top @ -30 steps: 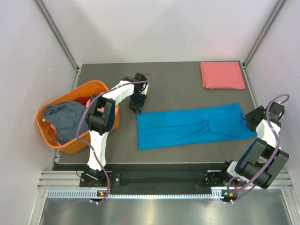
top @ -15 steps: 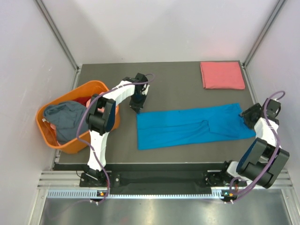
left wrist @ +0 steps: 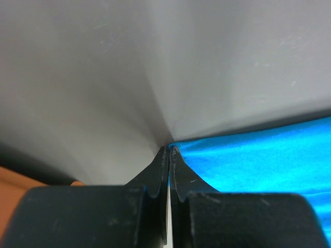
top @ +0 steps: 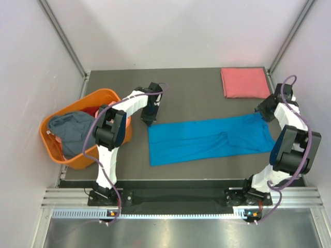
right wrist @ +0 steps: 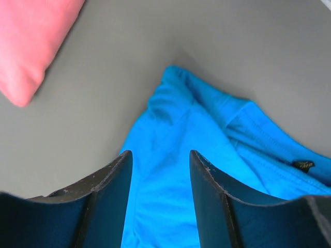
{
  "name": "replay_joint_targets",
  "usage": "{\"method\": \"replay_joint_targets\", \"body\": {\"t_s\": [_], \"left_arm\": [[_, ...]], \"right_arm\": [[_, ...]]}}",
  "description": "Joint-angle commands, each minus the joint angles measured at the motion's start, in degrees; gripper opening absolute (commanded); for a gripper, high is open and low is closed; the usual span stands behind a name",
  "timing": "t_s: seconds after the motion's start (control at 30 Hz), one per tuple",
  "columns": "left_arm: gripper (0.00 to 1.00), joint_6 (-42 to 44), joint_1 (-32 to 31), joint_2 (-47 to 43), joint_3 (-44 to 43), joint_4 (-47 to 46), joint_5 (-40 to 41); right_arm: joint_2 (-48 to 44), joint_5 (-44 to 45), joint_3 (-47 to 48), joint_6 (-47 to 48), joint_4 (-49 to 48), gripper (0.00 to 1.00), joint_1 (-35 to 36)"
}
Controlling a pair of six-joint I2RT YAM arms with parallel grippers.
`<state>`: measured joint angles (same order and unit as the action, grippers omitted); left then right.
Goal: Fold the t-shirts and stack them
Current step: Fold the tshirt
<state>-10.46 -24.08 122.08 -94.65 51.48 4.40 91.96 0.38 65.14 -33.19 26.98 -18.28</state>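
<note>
My right gripper should next lower and ease outward onto the blue t-shirt's bunched corner nearest the salmon-pink t-shirt (top: 245,82), still beyond my open fingers.
The bright blue t-shirt (top: 207,139) lies as a long strip across the middle of the dark table (top: 196,101). My left gripper (top: 148,120) sits at its far left corner. In the left wrist view that gripper (left wrist: 169,149) is shut, with the corner of the blue t-shirt (left wrist: 269,155) pinched at its tips. My right gripper (top: 262,111) hovers over the strip's far right corner. Seen from the right wrist, it (right wrist: 159,157) stands open above the blue cloth (right wrist: 170,134). A folded salmon-pink t-shirt (top: 245,82) rests at the far right; its corner (right wrist: 31,36) shows in the right wrist view.
An orange basket (top: 98,94) stands at the table's left edge, holding a crumpled grey-blue t-shirt (top: 72,129) and some reddish cloth under it. Grey walls close in the table on three sides.
The left gripper has shut on the blue t-shirt's corner, and that edge has shifted slightly left. The right arm has swung from the strip's right end towards the far right corner.
</note>
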Motion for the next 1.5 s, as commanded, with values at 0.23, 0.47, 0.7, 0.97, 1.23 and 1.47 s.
{"method": "replay_joint_targets", "body": {"t_s": [0.23,0.47,0.7,0.97,1.23,1.47], "left_arm": [[0.0,-0.18,0.78,-4.4,1.84,1.34,3.42],[0.0,0.26,0.78,-4.92,2.54,1.25,3.33],[0.0,0.35,0.78,-4.57,2.37,1.25,3.59],[0.0,-0.26,0.78,-3.87,2.54,1.78,5.88],[0.0,-1.06,0.78,-4.39,3.51,2.04,6.05],[0.0,-1.84,0.7,-5.8,4.47,2.39,5.62]], "right_arm": [[10.68,3.31,12.46,-6.62,3.51,0.46,2.9],[14.82,4.01,15.62,-8.64,3.6,0.41,4.13],[18.86,6.82,17.74,-8.56,4.22,0.41,4.4],[22.99,9.55,17.38,-7.6,3.34,0.4,4.4],[25.54,9.46,17.74,-6.36,2.11,0.3,4.4],[25.81,7.8,16.68,-5.31,0.53,0.03,4.4]]}}
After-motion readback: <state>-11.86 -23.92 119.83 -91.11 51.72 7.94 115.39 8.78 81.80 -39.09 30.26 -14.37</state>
